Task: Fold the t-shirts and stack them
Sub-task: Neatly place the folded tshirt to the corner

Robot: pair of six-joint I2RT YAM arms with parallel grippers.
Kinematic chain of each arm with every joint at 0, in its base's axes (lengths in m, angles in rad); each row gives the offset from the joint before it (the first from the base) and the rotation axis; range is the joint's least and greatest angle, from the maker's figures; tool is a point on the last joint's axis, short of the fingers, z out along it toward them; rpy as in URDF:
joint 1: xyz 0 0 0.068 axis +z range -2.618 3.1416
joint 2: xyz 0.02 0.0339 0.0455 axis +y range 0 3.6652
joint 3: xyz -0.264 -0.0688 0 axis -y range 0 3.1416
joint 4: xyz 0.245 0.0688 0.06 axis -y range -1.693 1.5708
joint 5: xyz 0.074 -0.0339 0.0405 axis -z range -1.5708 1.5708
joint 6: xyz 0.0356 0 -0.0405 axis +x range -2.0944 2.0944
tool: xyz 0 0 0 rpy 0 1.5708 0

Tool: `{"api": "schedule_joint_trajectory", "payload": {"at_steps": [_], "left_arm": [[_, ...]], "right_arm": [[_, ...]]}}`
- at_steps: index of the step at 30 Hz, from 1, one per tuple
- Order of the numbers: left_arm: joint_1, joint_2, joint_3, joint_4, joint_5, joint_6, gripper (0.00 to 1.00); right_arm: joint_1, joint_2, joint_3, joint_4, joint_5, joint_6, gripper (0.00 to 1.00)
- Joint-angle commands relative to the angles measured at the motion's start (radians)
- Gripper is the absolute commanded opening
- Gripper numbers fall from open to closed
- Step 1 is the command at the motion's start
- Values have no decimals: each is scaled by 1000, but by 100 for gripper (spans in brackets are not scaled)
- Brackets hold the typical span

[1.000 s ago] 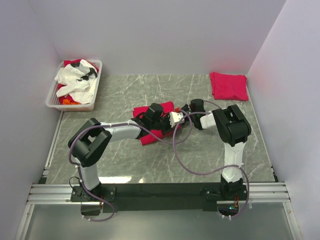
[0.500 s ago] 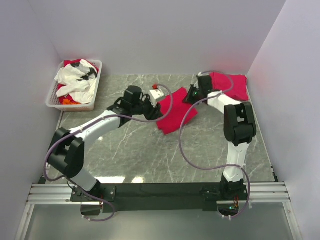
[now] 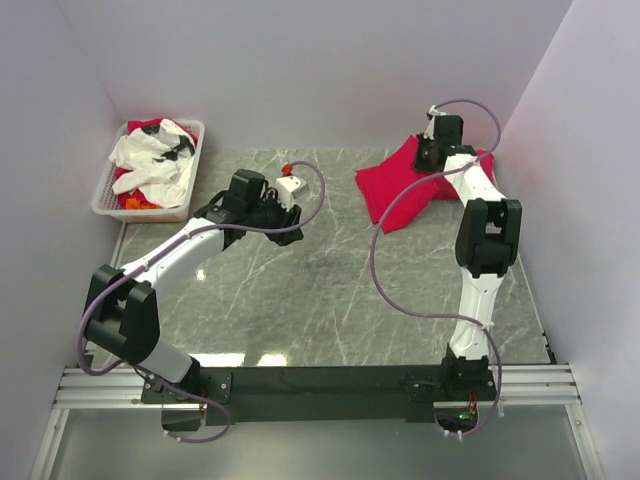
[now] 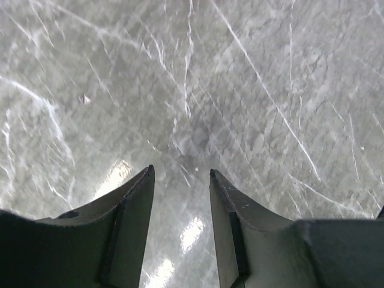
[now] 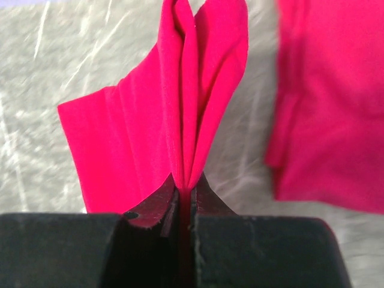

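I should move my right gripper right in the top view next, lower the crimson t-shirt and release it onto the second t-shirt [image 3: 447, 188] [image 5: 339, 108], which lies flat below, that way.
My right gripper [image 3: 428, 158] is shut on a folded crimson t-shirt [image 3: 395, 192], raised at the back right with the cloth hanging down and left from it. The right wrist view has the bunched folds of this t-shirt [image 5: 150, 132] pinched between the jaws of the right gripper [image 5: 186, 187]. A second folded t-shirt [image 3: 482, 168] lies flat in the back right corner, and in the right wrist view this other t-shirt [image 5: 327, 120] is to the right of the held one. My left gripper [image 3: 292, 186] is open and holds nothing; under the left gripper [image 4: 180, 174] is bare marble.
A white slotted basket [image 3: 108, 192] stands at the back left with white and red cloth [image 3: 155, 160] heaped in it. Walls close in the grey marble table [image 3: 300, 310] on the left, back and right.
The right gripper carried the red t-shirt from the table's middle to the back right corner. The left gripper let go of it, opened, and drew back to the left.
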State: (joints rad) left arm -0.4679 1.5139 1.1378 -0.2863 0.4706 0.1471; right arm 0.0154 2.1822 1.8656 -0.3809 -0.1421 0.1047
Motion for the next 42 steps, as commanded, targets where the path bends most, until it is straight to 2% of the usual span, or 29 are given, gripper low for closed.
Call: {"api": "schedule_joint_trajectory", "payload": {"at_steps": [1, 9, 13, 15, 17, 29, 42], "left_arm": [[2, -44, -13, -31, -18, -17, 47], [5, -29, -19, -34, -38, -17, 49], [6, -3, 0, -62, -21, -17, 68], [5, -3, -3, -59, -18, -17, 69], [5, -9, -7, -54, -18, -20, 81], [5, 8, -6, -62, -4, -12, 84], [5, 20, -1, -77, 7, -1, 86]], "right_arm": [[-11, 4, 92, 34, 47, -86, 0], [-38, 34, 190, 83, 85, -143, 0], [-58, 45, 223, 115, 102, -148, 0], [-63, 53, 240, 114, 111, -154, 0], [-71, 56, 257, 117, 111, -158, 0], [-101, 71, 366, 93, 104, -186, 0], [-143, 97, 408, 33, 76, -232, 0]]}}
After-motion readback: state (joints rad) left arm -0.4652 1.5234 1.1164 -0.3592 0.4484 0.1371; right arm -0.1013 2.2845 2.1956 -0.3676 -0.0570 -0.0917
